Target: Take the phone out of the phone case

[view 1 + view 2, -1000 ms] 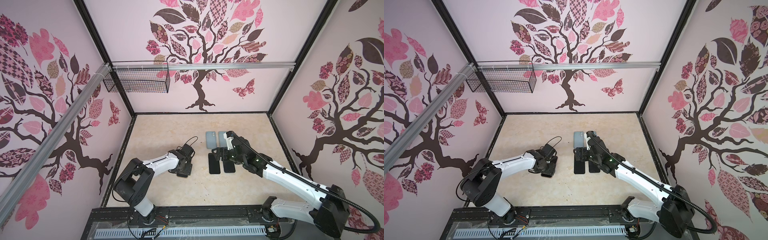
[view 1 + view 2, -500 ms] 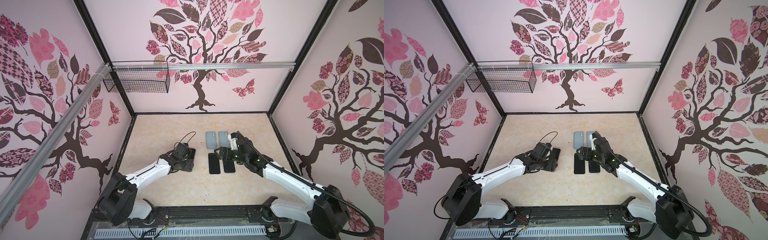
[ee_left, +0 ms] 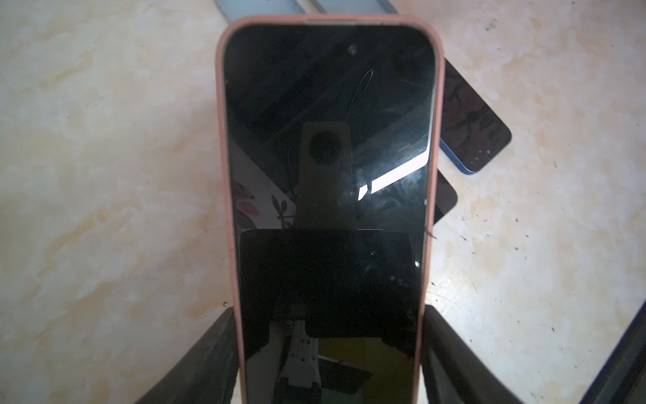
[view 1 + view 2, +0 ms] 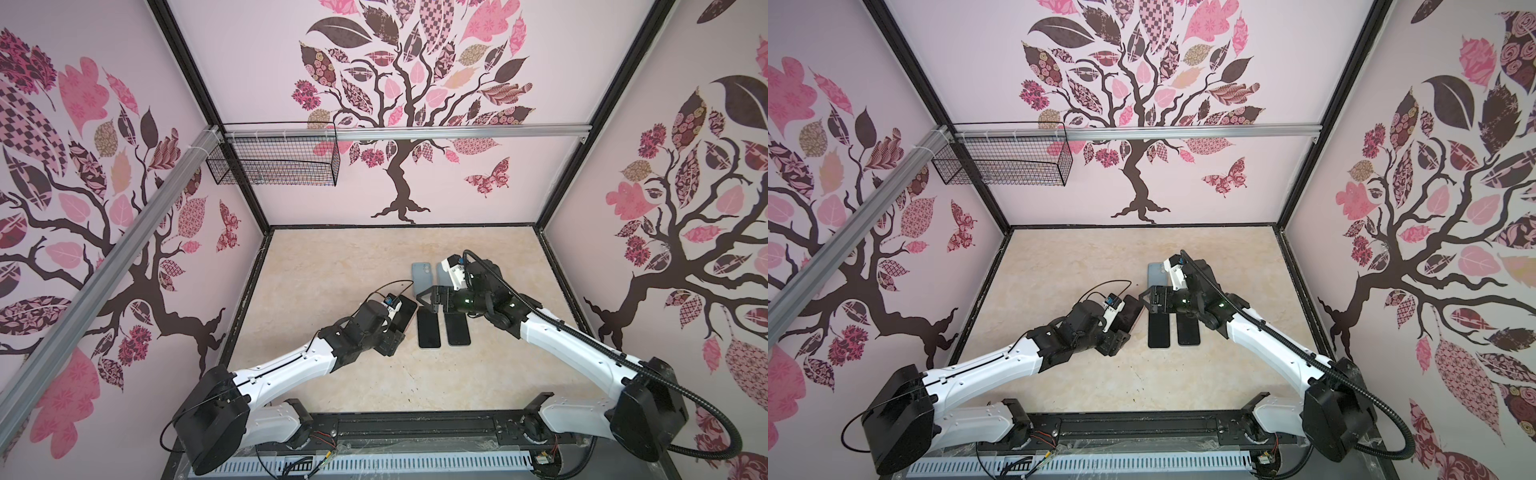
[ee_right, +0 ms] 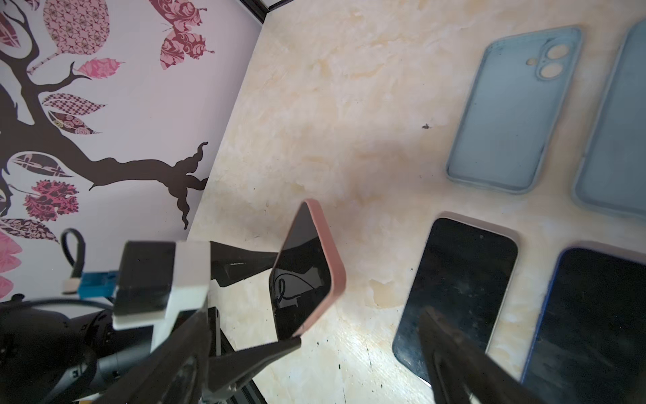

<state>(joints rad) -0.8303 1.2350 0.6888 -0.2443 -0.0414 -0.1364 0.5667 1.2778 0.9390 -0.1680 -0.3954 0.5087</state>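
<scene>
My right gripper moves toward the left gripper and closes around the pink case's free corner (image 4: pixel 415 303) (image 5: pixel 337 277) next, since that corner stands ahead of its open fingers.
A black-screened phone (image 3: pixel 327 175) sits in a pink phone case (image 3: pixel 221 140). My left gripper (image 3: pixel 328 314) is shut across its long edges and holds it off the table, tilted. In both top views the cased phone (image 4: pixel 405 309) (image 4: pixel 1128 316) is near the centre, with the left gripper (image 4: pixel 395 332) just below it. My right gripper (image 4: pixel 432 297) (image 4: pixel 1152 299) hangs open close to the phone's far right corner. In the right wrist view the pink case (image 5: pixel 330 280) stands between the open right gripper's (image 5: pixel 314 314) fingers, untouched.
Two empty light-blue cases (image 5: pixel 514 108) (image 5: pixel 618 140) lie on the marble table, with two bare phones (image 5: pixel 458 280) (image 5: pixel 594 321) in front of them, all under the right arm. A wire basket (image 4: pixel 274 160) hangs on the back left wall.
My left arm has stretched out and carried the cased phone rightward toward the middle. The right gripper has barely moved, the held phone coming next to it.
</scene>
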